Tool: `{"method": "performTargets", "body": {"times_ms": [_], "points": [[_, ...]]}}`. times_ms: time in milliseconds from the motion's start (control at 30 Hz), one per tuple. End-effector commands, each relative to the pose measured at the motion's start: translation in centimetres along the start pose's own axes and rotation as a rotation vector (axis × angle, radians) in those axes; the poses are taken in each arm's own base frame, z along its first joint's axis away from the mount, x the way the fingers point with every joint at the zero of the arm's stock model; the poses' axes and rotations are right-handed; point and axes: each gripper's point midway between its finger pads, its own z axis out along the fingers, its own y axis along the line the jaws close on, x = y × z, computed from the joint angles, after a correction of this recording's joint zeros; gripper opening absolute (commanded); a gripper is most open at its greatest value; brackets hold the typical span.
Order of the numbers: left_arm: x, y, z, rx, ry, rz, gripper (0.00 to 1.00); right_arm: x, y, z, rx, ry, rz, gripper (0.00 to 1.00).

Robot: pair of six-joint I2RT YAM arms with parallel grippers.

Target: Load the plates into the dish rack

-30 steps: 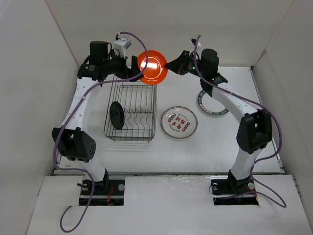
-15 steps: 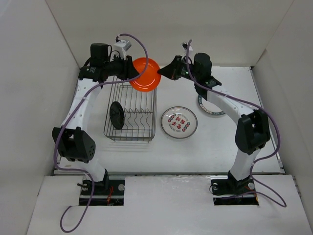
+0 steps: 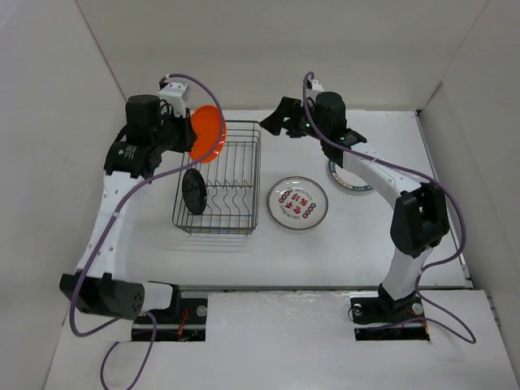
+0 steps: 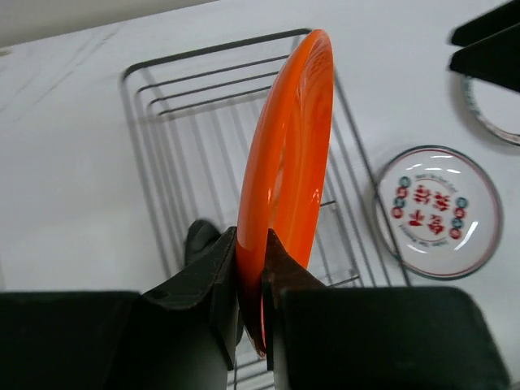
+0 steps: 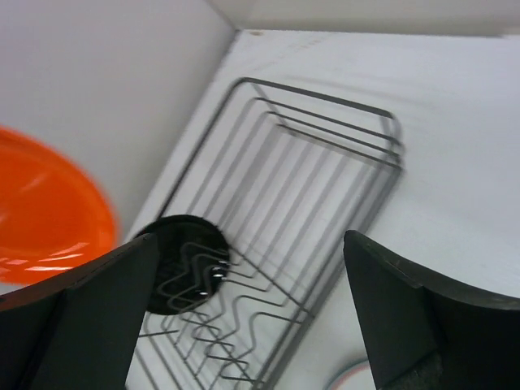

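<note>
Slots in the dish rack are empty beside the black plate [image 3: 193, 192], so the left gripper will next move back and down and turn the orange plate [image 3: 208, 133] in line with the rack's pegs.
My left gripper [image 3: 192, 138] [image 4: 252, 253] is shut on the lower rim of the small orange plate [image 3: 208, 133] [image 4: 288, 154], which it holds on edge above the far left corner of the dish rack [image 3: 244, 175] [image 4: 158, 106] [image 5: 325, 154]. A small black plate [image 3: 193, 192] [image 5: 180, 262] stands upright between the tines at the rack's left side. My right gripper [image 3: 279, 122] [image 5: 252, 305] hangs open and empty over the rack's far right corner. The white plate with red-black marks [image 3: 298, 202] [image 4: 431, 211] lies flat to the right of the rack.
A green-rimmed plate [image 3: 353, 180] lies flat at the right, partly under my right forearm. White walls close in the table at the back and both sides. The orange plate [image 5: 49, 215] shows at the left edge of the right wrist view.
The orange plate passed from my right gripper to my left. The left shut on it and swung it left over the rack. The right opened and moved slightly left.
</note>
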Motion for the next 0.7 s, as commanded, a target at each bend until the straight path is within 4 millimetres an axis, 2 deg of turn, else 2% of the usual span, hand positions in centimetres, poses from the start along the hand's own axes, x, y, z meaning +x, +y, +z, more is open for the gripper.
{"method": "performTargets", "body": {"times_ms": [0,67,267,300,367,433,467,667], "points": [[1.3,3.9,-3.6,-0.285,0.008,0.004,0.00,-0.2,-2.5,-2.4,0.213,-0.008,-0.028,1.00],[4.2,4.4,-4.0,-0.323,0.103,-0.013,0.00,0.0,-3.2,-3.1,0.256,-0.012,-0.036,1.00],[8.0,5.3,-4.0,-0.365,0.185,-0.007,0.00,2.0,-4.2,-4.2,0.286,0.021,-0.027,1.00],[8.0,5.3,-4.0,-0.365,0.185,-0.007,0.00,1.8,-4.6,-4.3,0.294,0.016,-0.024,1.00],[8.6,5.3,-3.9,-0.365,0.201,-0.008,0.00,2.8,-5.0,-4.4,0.297,0.040,-0.018,1.00],[9.8,5.2,-2.9,-0.356,0.235,-0.004,0.00,3.0,-5.0,-4.7,0.298,0.043,-0.017,1.00],[9.5,4.9,-2.7,-0.347,0.225,0.003,0.00,3.4,-5.2,-4.7,0.302,0.051,-0.015,1.00],[11.4,5.8,-0.4,-0.367,0.280,-0.007,0.00,4.1,-6.2,-5.2,0.328,0.059,-0.008,1.00]]}}
